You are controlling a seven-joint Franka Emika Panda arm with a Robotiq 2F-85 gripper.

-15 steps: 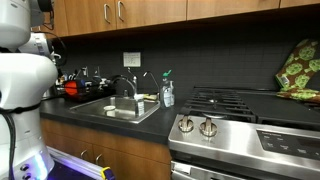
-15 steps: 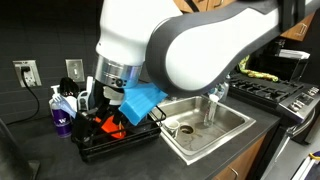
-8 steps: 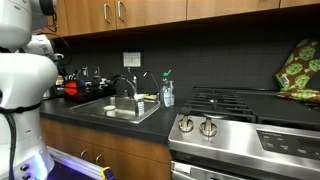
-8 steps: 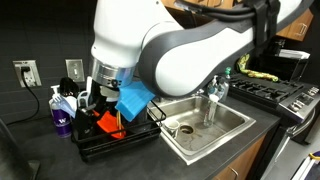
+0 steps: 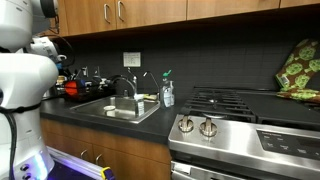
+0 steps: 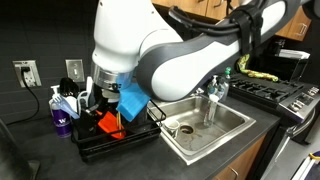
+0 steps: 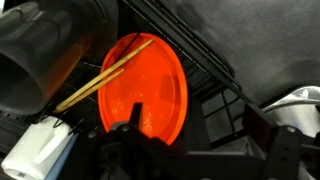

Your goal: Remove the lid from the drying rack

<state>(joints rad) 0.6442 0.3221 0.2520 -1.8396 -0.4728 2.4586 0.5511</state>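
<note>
The gripper moves further down over the red lid's edge (image 6: 110,123) (image 7: 183,118) next and closes there, as that edge lies below the gripper, between its open fingers.
The red lid (image 7: 140,85) stands tilted in the black wire drying rack (image 7: 215,70), with two wooden chopsticks (image 7: 105,75) lying across it. My gripper (image 7: 198,140) is open right at the lid. One finger is in front of the lid's lower edge and the other is over the rack wires. In an exterior view the lid (image 6: 107,123) shows as a red patch in the rack (image 6: 125,146), under my arm; the gripper itself is mostly hidden there. In an exterior view the lid (image 5: 72,89) is a small red spot left of the sink.
A dark pot (image 7: 45,50) lies beside the lid in the rack. A white object (image 7: 35,150) is near one finger. The steel sink (image 6: 205,125) with its faucet (image 6: 212,95) adjoins the rack. A purple soap bottle (image 6: 60,115) stands beside the rack. A stove (image 5: 240,105) is further along.
My arm has shifted a little over the rack toward the lid. The lid and the rack have not moved.
</note>
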